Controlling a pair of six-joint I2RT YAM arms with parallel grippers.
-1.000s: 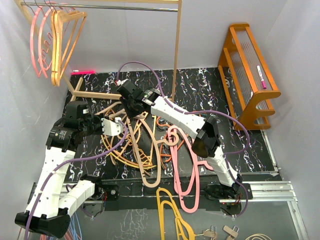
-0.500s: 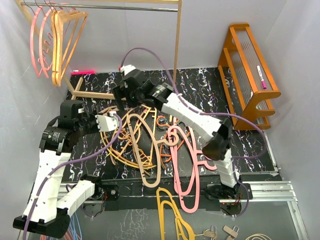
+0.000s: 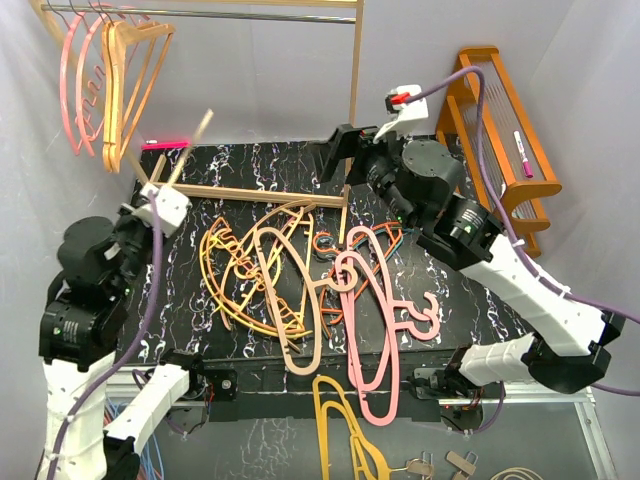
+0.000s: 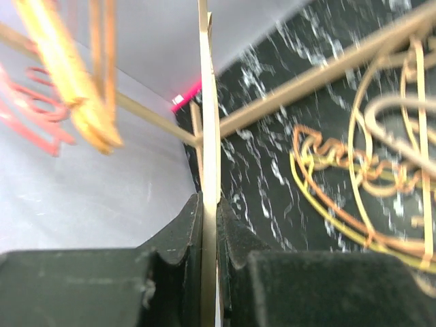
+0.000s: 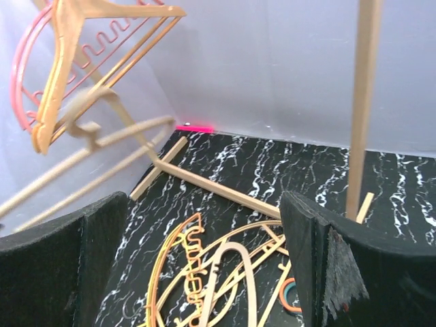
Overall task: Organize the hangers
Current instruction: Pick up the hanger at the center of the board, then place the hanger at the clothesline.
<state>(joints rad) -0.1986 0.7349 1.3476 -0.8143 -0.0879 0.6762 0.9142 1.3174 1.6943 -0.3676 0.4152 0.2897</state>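
I will lift the tan hanger outward with my left gripper, hook it on the bar's bare part (image 3: 156, 13) next to the orange hangers and let go, because that part of the bar runs outward and above.
My left gripper (image 3: 160, 200) is raised at the mat's left edge, shut on a pale wood-tan hanger (image 3: 195, 140) that sticks up, blurred, toward the rail. In the left wrist view the thin tan hanger (image 4: 208, 136) stands edge-on, pinched in the left gripper (image 4: 209, 228). Pink and orange hangers (image 3: 105, 80) hang on the rail at top left. A tangled pile of hangers (image 3: 275, 275) lies on the mat, with pink ones (image 3: 370, 320) to its right. My right gripper (image 3: 338, 155) is open and empty, high beside the rack's post (image 5: 364, 102), looking down on the pile (image 5: 204, 286).
The rack's wooden base bar (image 3: 250, 192) crosses the back of the mat. An orange wooden stand (image 3: 500, 150) with a pink pen (image 3: 522, 152) is at the right. A mustard-yellow hanger (image 3: 345, 430) lies past the mat's front edge. A pink marker (image 3: 165, 144) lies at the back left.
The right gripper opened and drew back up and to the right, away from the pile. The left arm lifted the tan hanger up and left toward the rail.
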